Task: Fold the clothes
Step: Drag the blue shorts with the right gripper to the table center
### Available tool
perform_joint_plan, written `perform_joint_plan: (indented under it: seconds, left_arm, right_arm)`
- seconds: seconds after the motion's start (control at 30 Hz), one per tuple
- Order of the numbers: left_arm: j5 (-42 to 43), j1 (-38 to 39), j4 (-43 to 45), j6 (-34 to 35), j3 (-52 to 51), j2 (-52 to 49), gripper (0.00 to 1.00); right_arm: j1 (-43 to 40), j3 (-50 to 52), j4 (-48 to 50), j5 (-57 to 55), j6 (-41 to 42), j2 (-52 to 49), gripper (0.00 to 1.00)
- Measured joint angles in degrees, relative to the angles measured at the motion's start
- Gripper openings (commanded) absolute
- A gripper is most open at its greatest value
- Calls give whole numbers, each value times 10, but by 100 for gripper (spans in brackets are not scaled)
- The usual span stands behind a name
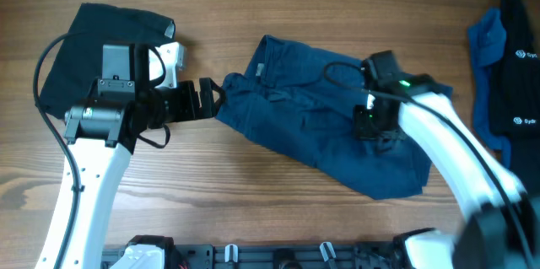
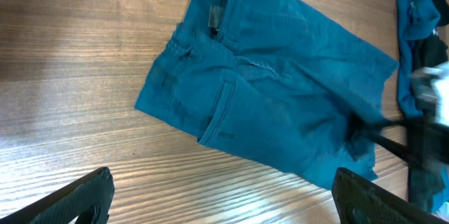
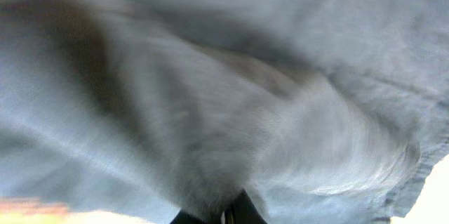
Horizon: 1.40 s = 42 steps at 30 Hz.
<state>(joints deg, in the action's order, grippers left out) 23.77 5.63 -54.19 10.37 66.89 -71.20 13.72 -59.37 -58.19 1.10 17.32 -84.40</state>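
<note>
My right gripper will pull the fold back toward the near table edge next and then open, because the shorts (image 1: 304, 117) lie crumpled with that fold bunched in my fingers.
The dark blue denim shorts (image 1: 304, 117) lie crumpled in the middle of the table, with the waistband toward the left. My left gripper (image 1: 207, 99) is open and empty, just left of the waistband. In the left wrist view the shorts (image 2: 280, 76) lie ahead of the wide-apart fingers (image 2: 221, 196), which are over bare wood. My right gripper (image 1: 371, 124) is down on the right part of the shorts. In the right wrist view its jaws (image 3: 224, 217) are shut on a bunched fold of the denim (image 3: 210, 76).
A black garment (image 1: 101, 41) lies at the far left under my left arm. A bright blue garment (image 1: 485, 50) and a black garment with white print (image 1: 519, 67) lie at the right edge. The blue one also shows in the left wrist view (image 2: 417, 13).
</note>
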Motion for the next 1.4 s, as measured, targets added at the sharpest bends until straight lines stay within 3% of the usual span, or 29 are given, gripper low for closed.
perform_joint_plan:
  seconds: [0.17,0.3,0.53,0.97,1.33,1.4]
  left_arm:
    - [-4,0,13,0,0,0,100]
    - [-5,0,17,0,0,0,100]
    - [-8,0,17,0,0,0,99]
    - [-10,0,19,0,0,0,100]
    - [-10,0,19,0,0,0,100]
    - [-10,0,20,0,0,0,100]
  right_arm:
    - [0,0,-53,123,-67,167,4]
    - [0,0,-119,188,-94,233,4]
    - [0,0,-223,273,-175,259,4]
    - [0,0,-278,377,-320,259,5]
    - [0,0,-279,409,-371,259,58]
    - [0,0,-244,405,-346,259,60]
